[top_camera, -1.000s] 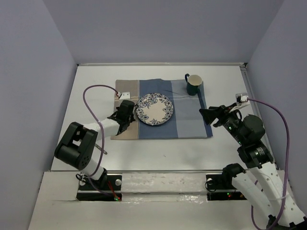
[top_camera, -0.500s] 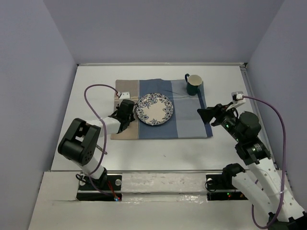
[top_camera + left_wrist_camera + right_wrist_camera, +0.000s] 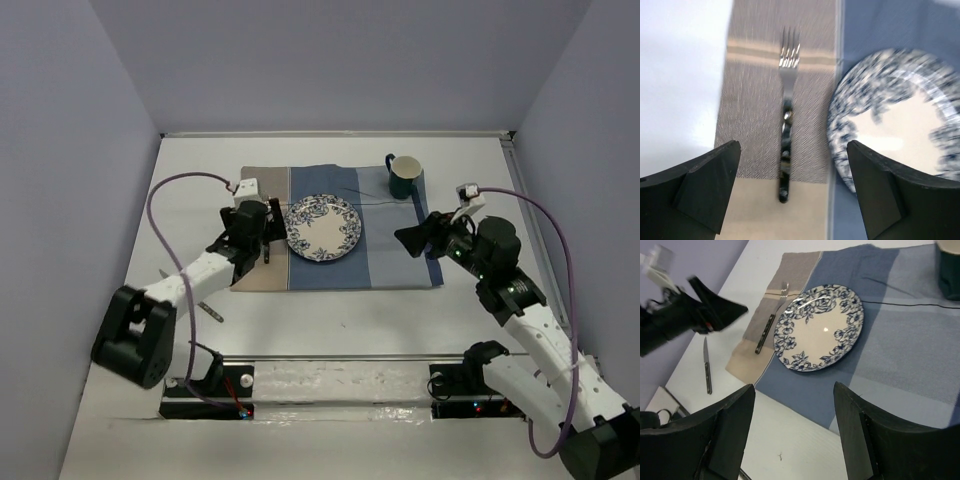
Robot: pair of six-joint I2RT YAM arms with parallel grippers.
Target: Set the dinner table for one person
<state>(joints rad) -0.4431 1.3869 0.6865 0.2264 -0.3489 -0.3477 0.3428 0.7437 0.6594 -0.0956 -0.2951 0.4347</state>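
Observation:
The right gripper swings past the plate's near side and down onto the knife's dark handle next, since the knife lies off the placemat on bare table.
A fork lies on the tan strip of the striped placemat, tines pointing away, just left of the blue-flowered plate. My left gripper hovers over the fork's handle, open wide and holding nothing. In the top view this gripper covers most of the fork. A dark green mug stands at the placemat's far right corner. My right gripper hangs open and empty above the placemat's right edge, facing the plate. The white dinner table carries it all.
A knife lies on the bare table left of the placemat's near corner, also seen in the right wrist view as the knife. Grey walls close in the table on three sides.
My left gripper has opened and let go of the fork, which now rests on the placemat, and it has risen. The right gripper has shifted left toward the placemat.

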